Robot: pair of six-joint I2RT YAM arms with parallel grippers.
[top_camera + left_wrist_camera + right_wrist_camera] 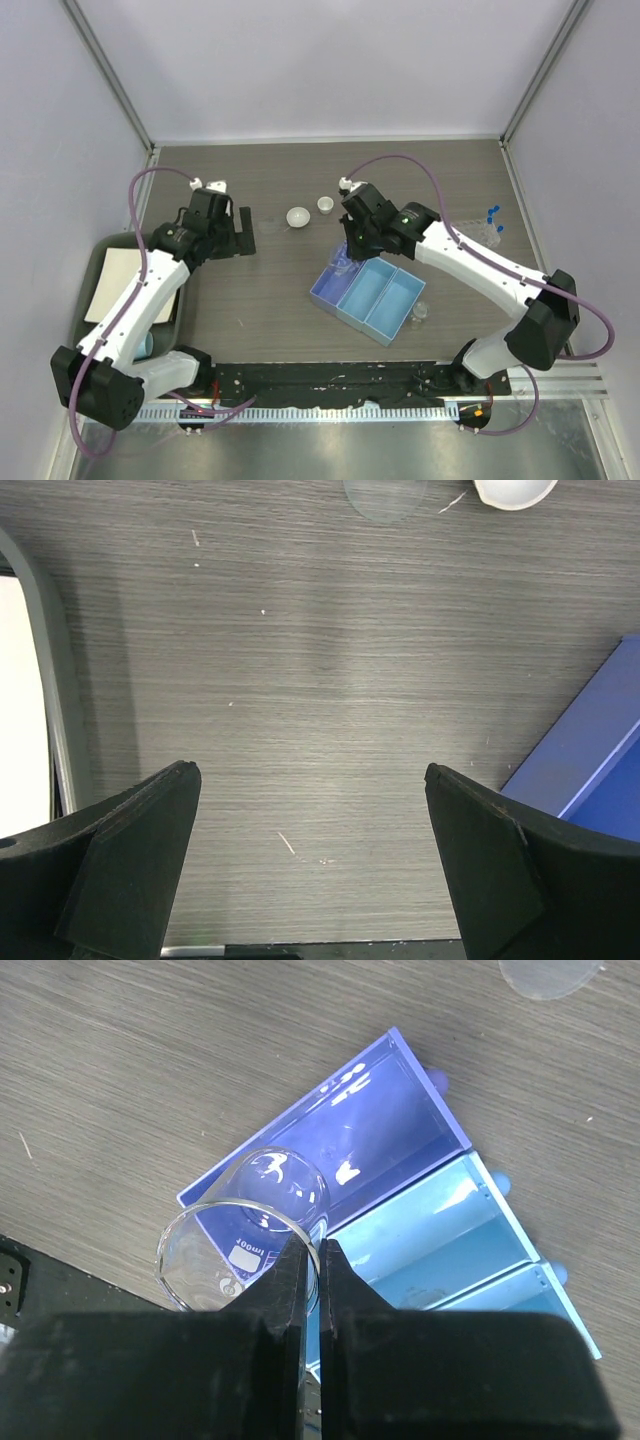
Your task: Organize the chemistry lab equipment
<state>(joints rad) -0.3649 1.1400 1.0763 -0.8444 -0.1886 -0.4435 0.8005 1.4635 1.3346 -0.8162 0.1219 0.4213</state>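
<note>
The beaker will next be lowered by my right gripper back toward the blue tray's near end, then set inside the tray's empty dark-blue section.
My right gripper is shut on the rim of the clear glass beaker, one finger inside and one outside. It holds the beaker over the dark-blue end compartment of the blue tray. In the top view the right gripper and beaker are at that tray's left compartment. My left gripper is open and empty above bare table, also in the top view. Two white dishes sit behind the tray. Blue-capped test tubes lie by the clear rack at far right.
A small clear item lies right of the blue tray. A clear round glass piece lies beside a white dish; another shows in the right wrist view, behind the blue tray. A grey tray with white paper and a pale-blue cup is at left.
</note>
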